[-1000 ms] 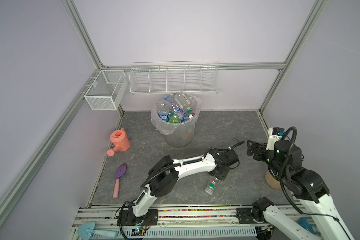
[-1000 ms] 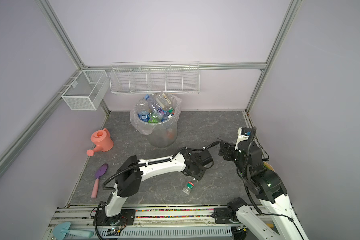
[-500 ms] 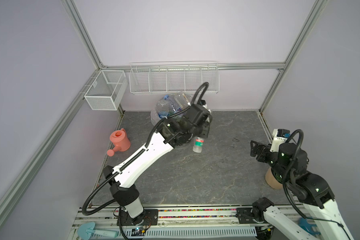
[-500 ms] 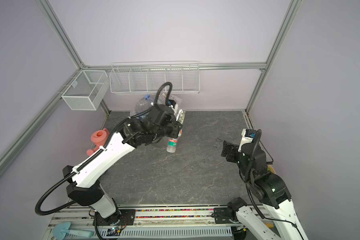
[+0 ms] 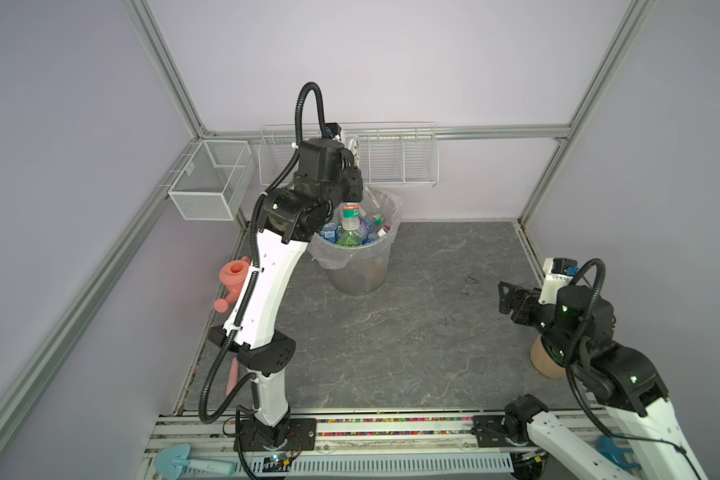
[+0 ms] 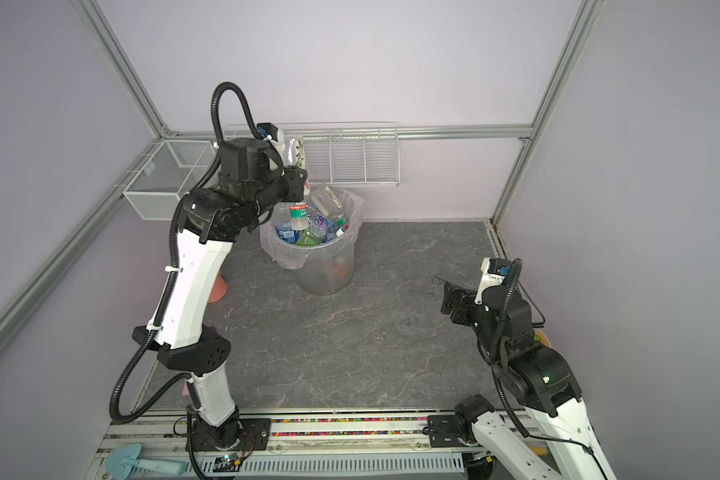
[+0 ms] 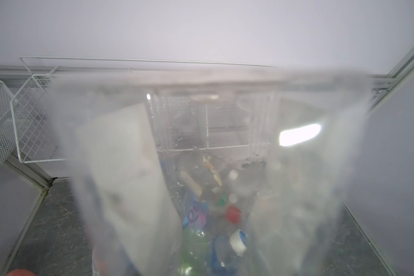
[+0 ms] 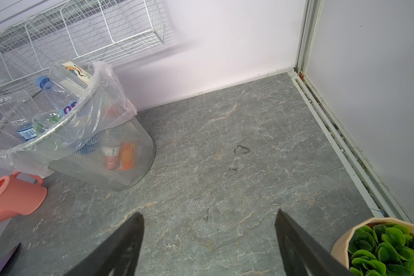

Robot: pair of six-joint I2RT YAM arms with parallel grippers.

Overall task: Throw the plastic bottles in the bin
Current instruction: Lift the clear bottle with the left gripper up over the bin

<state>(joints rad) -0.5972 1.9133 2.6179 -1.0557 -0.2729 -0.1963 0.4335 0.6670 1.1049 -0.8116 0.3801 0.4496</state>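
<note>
My left gripper will move away from the pink watering can and go down over the bin's piled bottles to release the clear bottle [image 5: 350,214], since it still hangs above them.
My left gripper [image 5: 352,195] [image 6: 298,198] is raised over the bin [image 5: 358,274] [image 6: 327,272] [image 8: 120,143] and shut on a clear plastic bottle [image 5: 350,214] [image 6: 298,216] with a green label. The bottle hangs just above the bin's opening. The arm's wrist hides the fingers in both top views. Blurred clear plastic of this bottle [image 7: 120,167] fills the left wrist view. Several more plastic bottles [image 5: 352,237] [image 8: 58,93] [image 7: 227,243] pile up inside the bag-lined bin. My right gripper [image 5: 506,297] [image 6: 449,299] [image 8: 209,239] hovers open over bare floor at the right, holding nothing.
A pink watering can [image 5: 235,278] [image 8: 14,196] stands left of the bin. A potted plant [image 5: 543,359] [image 8: 387,243] sits beside the right arm. White wire baskets [image 5: 208,183] [image 5: 395,158] hang on the left and back walls. A teal spade [image 5: 192,461] lies on the front rail.
The left arm has carried the bottle from the floor at front centre up and back to above the bin. The right arm has barely moved.
</note>
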